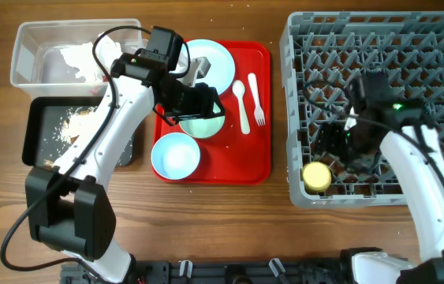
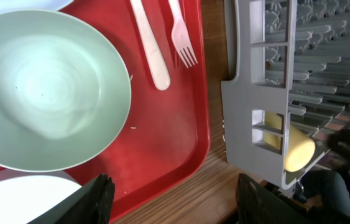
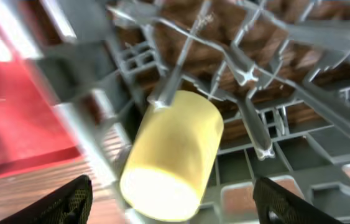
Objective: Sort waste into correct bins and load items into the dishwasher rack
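The pale green-white bowl's spoon-side rim [image 1: 223,125] is to the left of my right gripper in the overhead view, so my right gripper will next move over the rack's side and down onto it.
The grey dishwasher rack [image 1: 379,31] stands at the right. A yellow cup [image 1: 316,176] stands upside down in its front left corner. My right gripper [image 1: 337,146] hangs open just above the cup [image 3: 175,155], not touching it. My left gripper [image 1: 198,101] is open over the red tray, above the pale green-white bowl [image 2: 44,87]. The pale blue plate [image 1: 215,57], pale blue bowl [image 1: 176,155], white spoon [image 1: 242,106] and fork [image 1: 257,99] lie on the tray. The napkin [image 1: 76,59] is in the clear tub [image 1: 28,47]. Rice scraps [image 1: 68,126] lie in the black tub [image 1: 36,142]. The red wrapper is out of view.
The flat red tray [image 1: 245,162] sits between the tubs and the rack. The rack wall [image 2: 243,112] rises close to the tray's right edge, with a narrow strip of wooden table [image 2: 215,37] between them. Wooden table [image 1: 229,229] stretches along the front.
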### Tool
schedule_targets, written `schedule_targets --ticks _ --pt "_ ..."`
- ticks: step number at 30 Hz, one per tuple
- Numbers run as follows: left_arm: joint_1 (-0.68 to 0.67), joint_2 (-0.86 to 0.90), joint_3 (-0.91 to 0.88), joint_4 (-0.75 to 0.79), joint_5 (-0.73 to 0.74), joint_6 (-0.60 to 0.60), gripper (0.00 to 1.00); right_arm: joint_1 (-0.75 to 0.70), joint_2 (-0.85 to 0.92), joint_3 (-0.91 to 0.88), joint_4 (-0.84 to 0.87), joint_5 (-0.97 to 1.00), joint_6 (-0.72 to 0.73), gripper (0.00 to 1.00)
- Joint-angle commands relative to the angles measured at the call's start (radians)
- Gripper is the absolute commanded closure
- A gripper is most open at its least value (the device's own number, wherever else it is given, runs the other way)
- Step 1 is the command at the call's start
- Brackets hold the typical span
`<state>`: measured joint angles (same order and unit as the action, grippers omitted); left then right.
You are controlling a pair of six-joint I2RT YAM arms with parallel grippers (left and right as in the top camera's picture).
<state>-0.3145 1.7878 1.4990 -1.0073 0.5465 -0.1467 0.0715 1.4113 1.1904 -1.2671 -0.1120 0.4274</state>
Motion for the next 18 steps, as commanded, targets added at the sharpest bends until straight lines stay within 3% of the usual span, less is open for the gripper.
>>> schedule_targets --ticks 1,4,6,9,18 --pt "-0.004 -0.006 0.008 0.0 -0.006 0.009 0.36 0.004 -0.002 0.212 -0.048 -0.047 -0.069 0.16" --pt "-0.004 -0.006 0.008 -0.002 -0.006 0.008 0.36 0.067 -0.001 0.35 -0.033 -0.127 -0.105 0.18" --pt "0.004 -0.011 0.009 -0.017 -0.03 0.0 0.37 0.171 0.006 0.353 0.042 -0.126 -0.039 0.18" --pt "0.072 -0.113 0.082 -0.15 -0.231 -0.026 0.37 0.4 0.121 0.353 0.227 -0.109 0.078 0.23" --pt "0.306 -0.256 0.082 -0.203 -0.307 -0.047 0.28 0.561 0.437 0.353 0.402 -0.017 0.183 0.35"
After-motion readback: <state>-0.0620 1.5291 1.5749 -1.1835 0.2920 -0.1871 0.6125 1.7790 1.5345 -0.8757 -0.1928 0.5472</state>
